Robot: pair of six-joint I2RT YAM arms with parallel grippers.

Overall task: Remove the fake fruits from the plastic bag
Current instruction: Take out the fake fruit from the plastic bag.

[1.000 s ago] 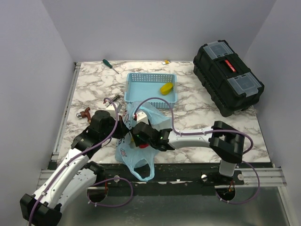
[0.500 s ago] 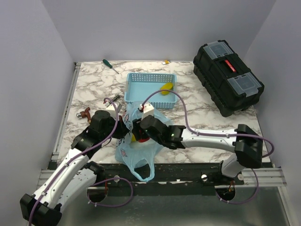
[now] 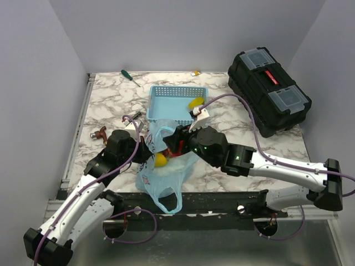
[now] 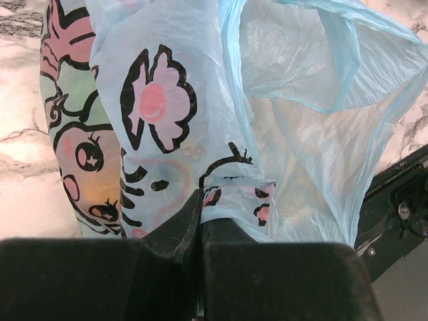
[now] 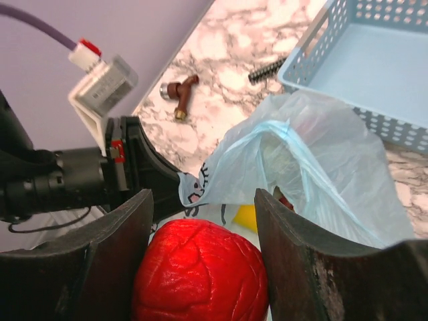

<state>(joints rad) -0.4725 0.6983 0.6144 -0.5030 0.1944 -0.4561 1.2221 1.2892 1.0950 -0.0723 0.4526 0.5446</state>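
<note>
My right gripper moves outward and then down into the mesh basket next. It releases the red fruit beside the yellow fruit, where the basket's bottom lies empty.
The light-blue plastic bag (image 3: 161, 166) with the cartoon print lies near the table's front edge. My left gripper (image 3: 145, 151) is shut on a fold of the bag (image 4: 200, 100), and its fingertips (image 4: 190, 210) pinch the printed film. My right gripper (image 3: 176, 145) is shut on a wrinkled red fruit (image 5: 200, 271) and holds it above the bag's open mouth (image 5: 314, 167). A yellow fruit (image 3: 161, 160) lies inside the bag and also shows in the right wrist view (image 5: 246, 217). Another yellow fruit (image 3: 195, 103) lies in the mesh basket.
The light-blue mesh basket (image 3: 166, 105) stands just behind the bag. A black toolbox (image 3: 269, 91) sits at the back right. A green-handled screwdriver (image 3: 130, 77) lies at the back left. A small brown fitting (image 3: 100, 134) lies left of my left arm.
My right gripper has risen out of the bag with the red fruit and moved right and back. The yellow fruit in the bag now shows. The left gripper has held still.
</note>
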